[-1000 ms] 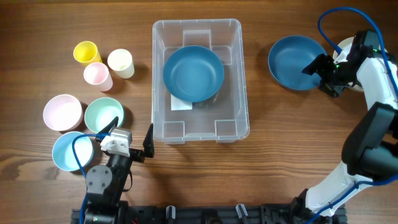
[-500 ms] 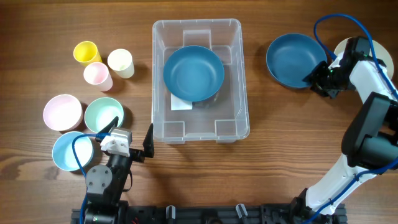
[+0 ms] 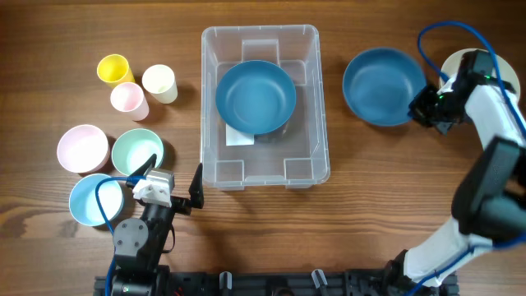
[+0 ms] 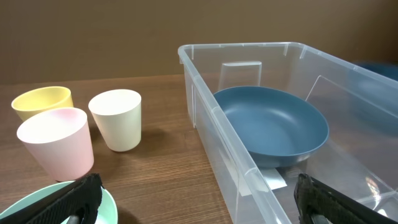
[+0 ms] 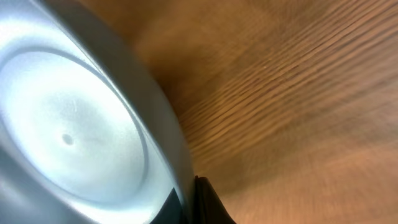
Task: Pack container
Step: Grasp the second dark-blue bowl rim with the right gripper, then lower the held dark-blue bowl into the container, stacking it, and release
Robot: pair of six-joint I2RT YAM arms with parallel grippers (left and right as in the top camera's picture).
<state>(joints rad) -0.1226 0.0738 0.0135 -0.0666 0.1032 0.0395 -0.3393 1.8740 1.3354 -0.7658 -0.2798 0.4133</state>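
Both bowls match. I need to move my right gripper to the left in the overhead view next and release its bowl onto the dark blue bowl in the container.
The clear plastic container stands at the table's centre, and a dark blue bowl lies inside it over a white label. The left wrist view shows the container's rim and that bowl. A second dark blue bowl is to the right of the container, apart from it. My right gripper is shut on its right rim. In the right wrist view this bowl fills the left side, its rim pinched in the right gripper. My left gripper stands open near the container's front left corner, holding nothing.
Yellow, pink and cream cups stand at the far left. Pink, mint green and light blue bowls sit in front of them. A white plate lies behind the right arm.
The right gripper has shut on the rim of the right blue bowl, and the bowl has shifted a little left toward the container. The left arm has not moved.
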